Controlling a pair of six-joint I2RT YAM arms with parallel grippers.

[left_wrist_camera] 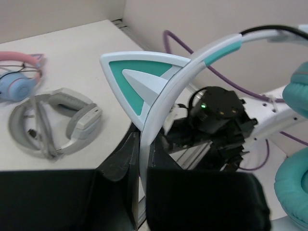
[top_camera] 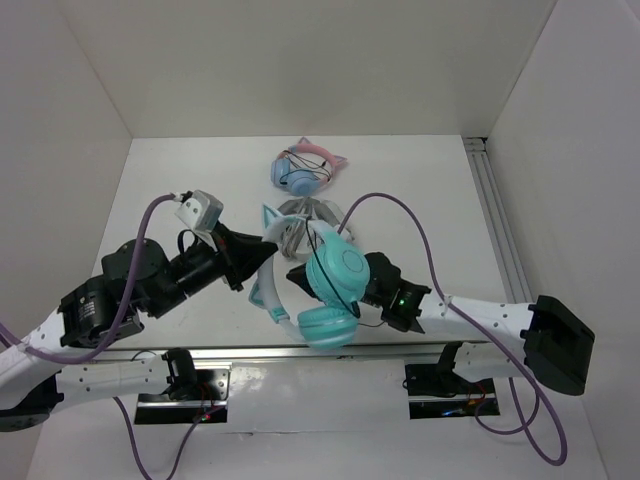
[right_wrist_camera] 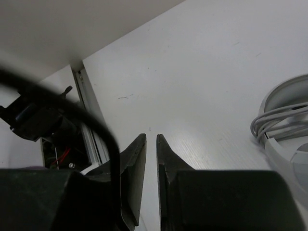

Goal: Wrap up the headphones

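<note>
My right gripper needs to move back from under the upper ear cup next and then put its fingers around the cable (right_wrist_camera: pixel 103 132), because the cable crosses outside one of its fingers.
The teal headphones (top_camera: pixel 338 270) are held up off the table near its front edge, with their two ear cups stacked. My left gripper (top_camera: pixel 262 248) is shut on their white headband (left_wrist_camera: pixel 159 103), just below a cat ear (left_wrist_camera: pixel 139 82). The headband runs between the jaws (left_wrist_camera: pixel 143 139). My right gripper (top_camera: pixel 296 272) reaches in under the upper ear cup. Its jaws (right_wrist_camera: pixel 151 138) stand nearly together, with nothing seen between them. The thin black cable (right_wrist_camera: pixel 103 132) curves, blurred, across the outside of its left finger. A loop of it hangs by the lower cup (top_camera: pixel 365 320).
Grey-white headphones (top_camera: pixel 300 225) lie on the table just behind, and also show in the left wrist view (left_wrist_camera: pixel 57 120) and the right wrist view (right_wrist_camera: pixel 284 125). Blue-and-pink cat-ear headphones (top_camera: pixel 305 168) lie further back. An aluminium rail (top_camera: pixel 495 215) runs along the right edge. White walls enclose the table.
</note>
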